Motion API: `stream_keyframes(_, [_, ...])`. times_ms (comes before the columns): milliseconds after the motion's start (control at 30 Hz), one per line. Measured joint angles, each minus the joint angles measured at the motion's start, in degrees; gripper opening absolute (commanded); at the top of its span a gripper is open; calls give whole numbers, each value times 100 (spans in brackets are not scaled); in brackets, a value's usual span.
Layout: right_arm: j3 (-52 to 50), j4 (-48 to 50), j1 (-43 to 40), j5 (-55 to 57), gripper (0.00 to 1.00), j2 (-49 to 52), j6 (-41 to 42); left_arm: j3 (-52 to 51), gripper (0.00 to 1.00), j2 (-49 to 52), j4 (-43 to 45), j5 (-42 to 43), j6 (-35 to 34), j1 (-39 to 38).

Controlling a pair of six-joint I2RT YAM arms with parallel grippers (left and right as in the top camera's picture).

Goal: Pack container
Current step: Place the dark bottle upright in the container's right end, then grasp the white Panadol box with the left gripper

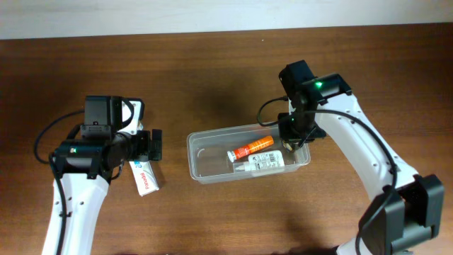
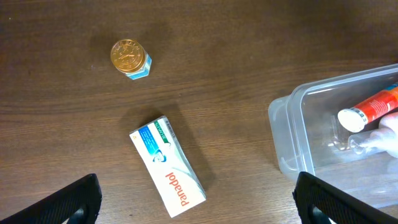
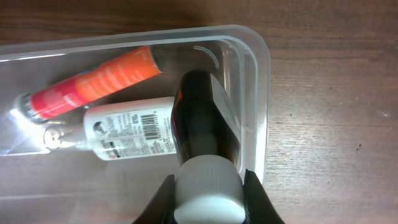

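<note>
My right gripper moves down into the container's end at the gap beside the white tube next and releases the white cap. The dark brown bottle hangs over that gap.
The clear plastic container sits mid-table; it also shows in the left wrist view and the right wrist view. Inside lie an orange tube and a white tube. My right gripper is shut on the white cap of a dark brown bottle, held over the container's right end. My left gripper is open and empty, above a white Panadol box.
A small gold-lidded jar stands on the brown wooden table behind the Panadol box. A pale wall edge runs along the table's far side.
</note>
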Motion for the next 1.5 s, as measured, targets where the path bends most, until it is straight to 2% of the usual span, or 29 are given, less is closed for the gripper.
stream_keyframes(200, [0, 2, 0, 13, 24, 310, 127, 0, 99, 0, -11, 0, 0, 0])
stream_keyframes(533, [59, -181, 0, 24, 43, 282, 0, 0, 99, 0, -13, 0, 0, 0])
stream_keyframes(600, [293, -352, -2, 50, 53, 85, -59, 0, 99, 0, -15, 0, 0, 0])
stream_keyframes(667, [699, -393, -28, 166, 87, -420, -79, 0, 99, 0, -15, 0, 0, 0])
stream_keyframes(767, [984, -350, -302, 245, 98, -1202, -81, 0, 99, 0, -13, -11, -50, 0])
stream_keyframes(833, [1054, -417, -748, 289, 99, -1596, -142, 0, 99, 4, -33, -166, -313, 0])
stream_keyframes(867, [1080, -546, -1187, 343, 99, -1784, -203, 0, 99, 24, -101, -382, -658, 22])
stream_keyframes(1100, [855, -973, -2444, 68, 99, -1497, -772, -92, 99, 680, -120, -675, -1790, 481])
stream_keyframes(1267, [468, -837, -2723, -105, 99, -1388, -901, -361, 99, 1829, -13, -678, -2144, 697])
stream_keyframes(1500, [396, -811, -2726, -151, 100, -1388, -944, -417, 99, 3228, 140, -560, -2216, 699])
